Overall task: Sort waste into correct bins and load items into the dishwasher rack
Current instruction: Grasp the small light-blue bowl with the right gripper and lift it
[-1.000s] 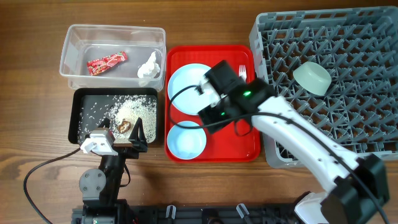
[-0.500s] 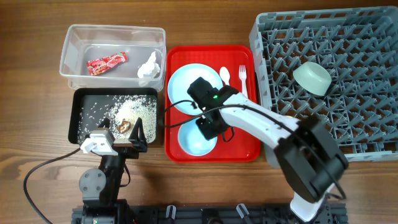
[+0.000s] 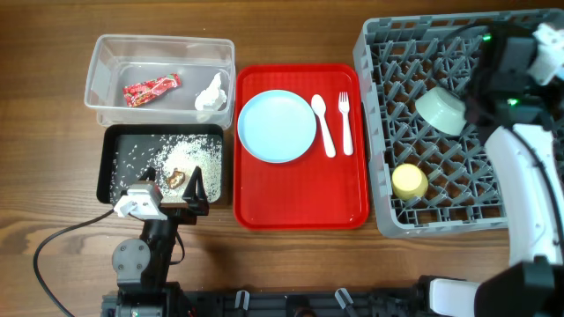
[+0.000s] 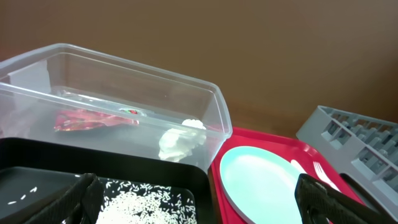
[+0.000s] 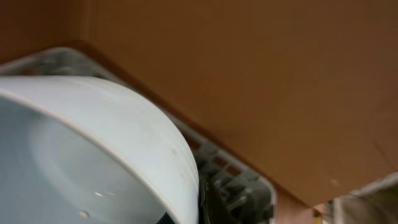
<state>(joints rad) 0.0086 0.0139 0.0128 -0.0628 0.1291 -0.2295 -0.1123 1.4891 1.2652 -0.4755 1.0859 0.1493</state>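
The other bowl already sits in its own slots, so my right gripper will next lower the pale blue bowl onto the rack wires beside it and release its rim.
My right gripper [image 5: 198,208] is shut on the rim of a pale blue bowl [image 5: 93,155], held over the far part of the grey dishwasher rack [image 3: 520,167]. From overhead that arm hides the held bowl. Another bowl [image 3: 441,110] and a yellow cup [image 3: 409,181] sit in the rack. The pale blue plate [image 3: 277,126], white spoon [image 3: 323,125] and fork [image 3: 345,121] lie on the red tray [image 3: 300,198]. My left gripper [image 4: 199,211] hangs open over the near edge of the black tray [image 3: 113,163], which holds rice [image 3: 189,156]. The clear tub [image 3: 106,66] contains the red wrapper [image 3: 151,88] and white tissue [image 3: 210,92].
The tub and black tray stand at the left, the red tray in the middle, and the rack fills the right side. Bare wood shows along the front edge and far left. A black cable [image 3: 62,242] trails from the left arm's wrist.
The right arm has swung from the red tray up to the rack's far right, taking the bowl with it. The bowl is gone from the tray. The left arm has not moved.
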